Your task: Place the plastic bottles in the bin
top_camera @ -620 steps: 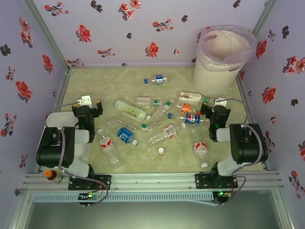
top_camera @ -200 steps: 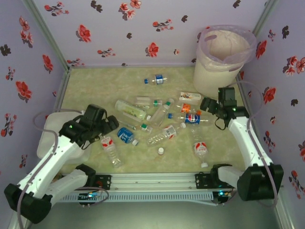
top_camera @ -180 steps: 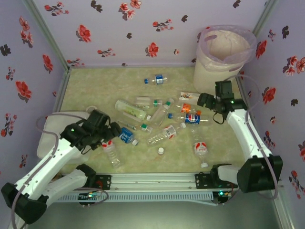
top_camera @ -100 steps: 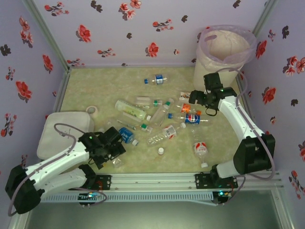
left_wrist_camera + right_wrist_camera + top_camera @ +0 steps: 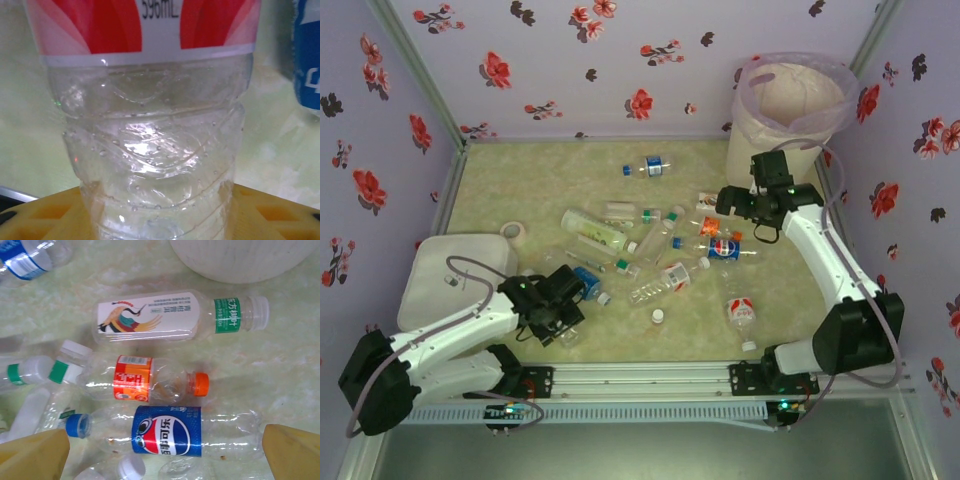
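Note:
The robot's right arm stands nearer the bin (image 5: 790,120), so its right gripper will next tilt up and cross toward the left gripper to close on the red-labelled bottle's free cap end.
Several plastic bottles (image 5: 620,245) lie scattered across the table's middle. Near the front left, my left gripper (image 5: 556,318) is down on a clear bottle with a red label (image 5: 150,125). Its yellow fingers (image 5: 45,212) press against both sides of the bottle, so it is shut on it. My right gripper (image 5: 738,208) hangs open above a blue-labelled bottle (image 5: 170,435) and an orange-capped one (image 5: 150,380); a white-labelled bottle (image 5: 165,317) lies just beyond them. Its fingertips (image 5: 35,455) straddle the blue-labelled bottle without touching it. The bin (image 5: 790,120) stands at the back right.
A flat white box (image 5: 445,285) sits at the left, with a tape roll (image 5: 513,232) behind it. A loose white cap (image 5: 658,316) lies near the front. One bottle (image 5: 645,167) lies alone at the back and another red-labelled one (image 5: 741,311) at the front right. Flowered walls enclose the table.
My left arm swung forward and down onto the red-labelled bottle and its jaws closed on it. My right gripper moved left, away from the bin, to above the blue-labelled bottle.

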Controlling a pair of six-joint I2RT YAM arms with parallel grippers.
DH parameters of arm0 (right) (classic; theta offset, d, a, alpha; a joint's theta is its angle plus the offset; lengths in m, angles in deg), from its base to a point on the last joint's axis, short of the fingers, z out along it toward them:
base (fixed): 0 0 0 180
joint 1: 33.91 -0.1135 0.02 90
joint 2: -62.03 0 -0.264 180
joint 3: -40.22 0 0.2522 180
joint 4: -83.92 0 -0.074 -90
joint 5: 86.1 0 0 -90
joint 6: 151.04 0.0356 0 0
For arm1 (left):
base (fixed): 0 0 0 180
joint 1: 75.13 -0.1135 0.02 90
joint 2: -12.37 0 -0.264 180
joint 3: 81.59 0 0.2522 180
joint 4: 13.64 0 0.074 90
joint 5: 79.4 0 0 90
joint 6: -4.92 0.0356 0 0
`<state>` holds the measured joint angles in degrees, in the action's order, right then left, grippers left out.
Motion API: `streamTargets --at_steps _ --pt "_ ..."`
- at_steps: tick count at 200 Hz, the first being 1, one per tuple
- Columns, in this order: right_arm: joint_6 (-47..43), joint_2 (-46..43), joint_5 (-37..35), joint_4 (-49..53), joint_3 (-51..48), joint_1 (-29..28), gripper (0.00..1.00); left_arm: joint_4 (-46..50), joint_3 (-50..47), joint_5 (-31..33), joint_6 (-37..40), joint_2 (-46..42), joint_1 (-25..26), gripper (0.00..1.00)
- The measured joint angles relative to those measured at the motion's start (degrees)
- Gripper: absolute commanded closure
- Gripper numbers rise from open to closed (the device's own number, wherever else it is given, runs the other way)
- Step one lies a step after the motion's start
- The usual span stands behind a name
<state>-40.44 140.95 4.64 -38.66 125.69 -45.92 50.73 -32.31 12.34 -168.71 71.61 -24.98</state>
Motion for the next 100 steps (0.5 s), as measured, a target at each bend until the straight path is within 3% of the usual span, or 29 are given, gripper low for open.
streamTargets --at_steps 23,42,73,100 --pt "0.1 -1.7 5.1 -0.3 0.0 -0.2 0.01 3.9 5.6 1.5 1.9 0.7 0.1 0.44" --pt "0.5 -2.8 11.8 -2.3 0.0 -1.4 0.01 9.2 16.2 5.0 6.6 2.4 0.1 0.45" --pt "2.3 -3.3 24.1 -6.5 2.1 -4.9 0.04 10.2 36.2 8.4 22.7 7.6 -0.7 0.47" --pt "5.9 -3.4 30.7 -12.9 3.6 -8.2 0.06 3.1 39.4 6.4 37.8 12.6 -1.7 0.53"
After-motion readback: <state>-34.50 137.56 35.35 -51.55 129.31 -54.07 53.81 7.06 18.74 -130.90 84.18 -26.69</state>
